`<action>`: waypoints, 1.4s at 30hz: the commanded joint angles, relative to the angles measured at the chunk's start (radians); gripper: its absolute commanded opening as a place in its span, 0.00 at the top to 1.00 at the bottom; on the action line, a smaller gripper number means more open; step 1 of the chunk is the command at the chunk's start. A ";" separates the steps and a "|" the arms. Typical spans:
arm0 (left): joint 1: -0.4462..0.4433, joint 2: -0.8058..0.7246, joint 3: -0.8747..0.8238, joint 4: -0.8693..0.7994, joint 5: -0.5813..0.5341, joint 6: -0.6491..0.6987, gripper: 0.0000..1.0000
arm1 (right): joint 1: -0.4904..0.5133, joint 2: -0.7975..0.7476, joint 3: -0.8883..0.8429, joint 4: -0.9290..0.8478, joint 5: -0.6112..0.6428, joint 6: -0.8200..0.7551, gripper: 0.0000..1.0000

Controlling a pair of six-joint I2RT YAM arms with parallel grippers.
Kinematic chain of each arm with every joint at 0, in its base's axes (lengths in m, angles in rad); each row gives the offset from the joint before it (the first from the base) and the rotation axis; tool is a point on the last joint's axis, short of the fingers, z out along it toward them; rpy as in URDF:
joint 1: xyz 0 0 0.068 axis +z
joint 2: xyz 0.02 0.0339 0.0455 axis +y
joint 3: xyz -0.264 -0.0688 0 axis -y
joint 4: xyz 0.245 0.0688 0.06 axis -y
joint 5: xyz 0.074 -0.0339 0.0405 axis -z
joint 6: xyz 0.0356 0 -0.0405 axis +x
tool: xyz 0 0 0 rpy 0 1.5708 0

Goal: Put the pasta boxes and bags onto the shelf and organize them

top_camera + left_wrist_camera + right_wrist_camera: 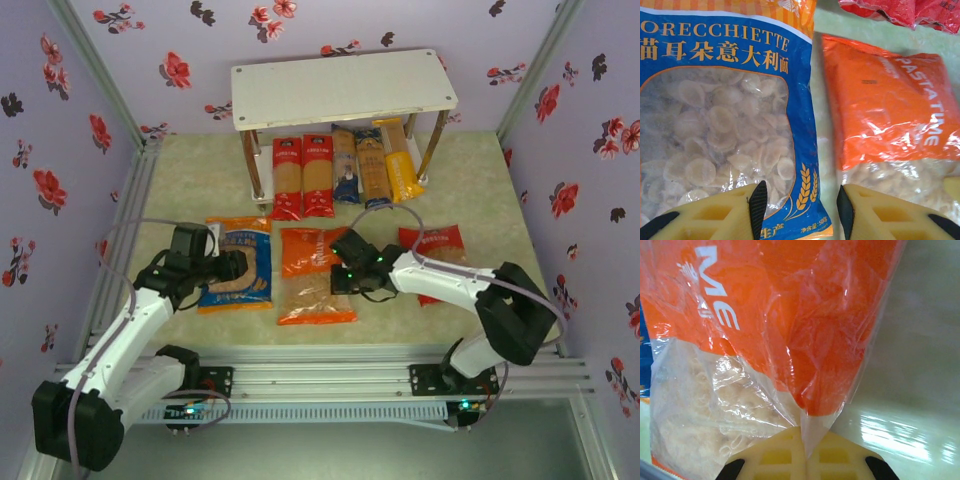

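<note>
My right gripper drags the film's pinched edge across the bare tabletop toward the red bag next and releases the film. The tabletop lies beside it, away from the blue bag (725, 125).
Three bags lie flat on the table: blue (238, 262), orange (315, 280) and red (438, 245). My right gripper (338, 273) is shut on the orange bag's (790, 315) clear side edge, the film pinched between its fingers (810, 452). My left gripper (802, 205) stands open over the blue bag's (725, 125) corner, one pad above the bag and the other toward the orange bag (890, 115). Five pasta boxes lie side by side under the shelf (340, 88): two red (287, 178) (317, 175), dark blue (345, 165), tan-and-blue (371, 168), yellow-orange (400, 160).
The shelf's white top board is bare and its metal legs (252, 165) stand around the packs. Floral walls close in the table on three sides. An aluminium rail (330, 375) runs along the near edge. The red bag (905, 10) lies to the right of the orange one.
</note>
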 commanded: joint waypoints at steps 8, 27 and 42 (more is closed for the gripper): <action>0.023 0.038 0.005 0.000 -0.150 0.006 0.44 | -0.120 -0.147 -0.075 -0.241 0.200 -0.082 1.00; 0.306 0.186 -0.117 0.217 -0.123 -0.134 0.31 | -0.240 -0.401 0.027 -0.313 0.252 -0.177 0.22; 0.324 0.367 -0.112 0.397 -0.054 -0.123 0.26 | -0.451 -0.474 0.102 -0.374 0.261 -0.254 0.15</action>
